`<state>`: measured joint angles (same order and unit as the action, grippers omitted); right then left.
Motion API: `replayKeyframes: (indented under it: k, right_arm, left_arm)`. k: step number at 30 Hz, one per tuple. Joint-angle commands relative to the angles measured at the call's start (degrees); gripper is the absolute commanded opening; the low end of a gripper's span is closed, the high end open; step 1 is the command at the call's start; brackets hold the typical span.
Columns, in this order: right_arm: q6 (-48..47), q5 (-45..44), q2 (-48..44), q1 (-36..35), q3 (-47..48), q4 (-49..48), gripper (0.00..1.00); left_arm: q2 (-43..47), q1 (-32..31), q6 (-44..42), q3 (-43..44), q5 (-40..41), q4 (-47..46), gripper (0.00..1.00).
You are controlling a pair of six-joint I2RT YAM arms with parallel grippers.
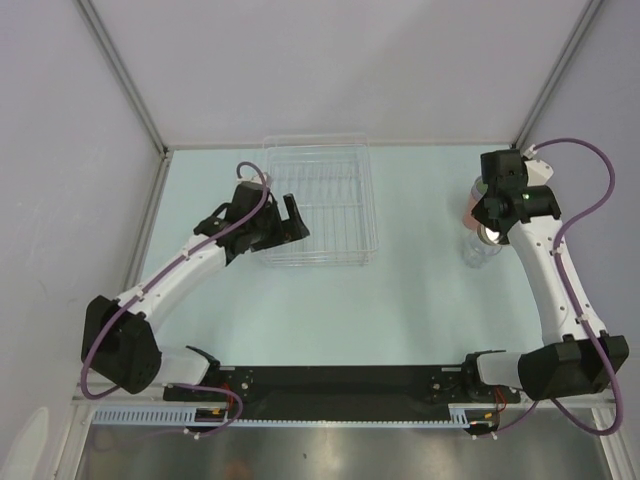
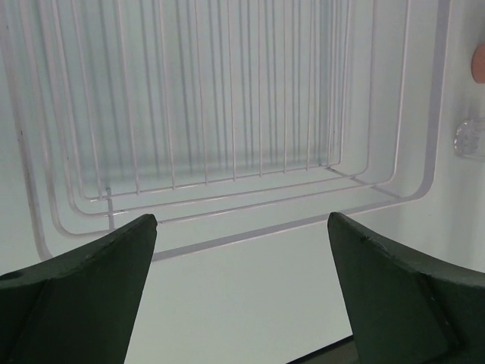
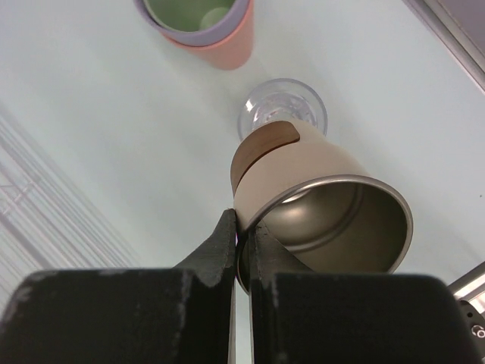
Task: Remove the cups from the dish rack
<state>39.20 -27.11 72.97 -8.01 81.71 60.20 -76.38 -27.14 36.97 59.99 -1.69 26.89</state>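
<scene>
The robot next needs to lower the beige cup (image 3: 303,174) with its right gripper into the clear cup's opening (image 3: 283,105) and let go of the beige cup's rim, since the clear cup is open below it.
My right gripper (image 3: 244,224) is shut on the rim of a beige cup (image 3: 303,174) with a metal inside and a brown band, held tilted just above a clear cup (image 3: 282,106) on the table. Beyond them stands a nested stack: a salmon-pink cup (image 3: 227,51) outside, a lavender cup (image 3: 229,24) in it, a pale green cup (image 3: 182,11) innermost. From above, the right gripper (image 1: 493,222) hangs over the clear cup (image 1: 478,252). My left gripper (image 2: 242,220) is open at the near left rim of the dish rack (image 2: 227,114), where only slats show.
The dish rack (image 1: 318,200) sits at the table's middle back. The cups stand together at the right, near the right arm. Enclosure walls and metal posts close the back and sides. The arm bases and a black rail run along the near edge.
</scene>
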Motion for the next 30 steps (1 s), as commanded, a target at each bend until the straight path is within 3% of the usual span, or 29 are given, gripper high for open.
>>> replayKeyframes:
  k: [1,11,30]
  right_arm:
    - [-0.18,2.59,1.91,2.82,-1.64,-4.39,0.0]
    - [-1.05,4.7,7.53,6.87,-4.63,-9.4,0.0]
    - [-3.34,4.09,15.18,7.57,-4.63,-15.03,0.0]
  left_arm:
    - [-1.05,-0.81,-1.2,1.01,-0.41,0.26,1.0]
    - [-3.51,-1.17,-1.73,1.36,-0.85,0.44,1.0]
    - [-6.76,-1.43,-2.69,3.21,0.64,1.58,1.0]
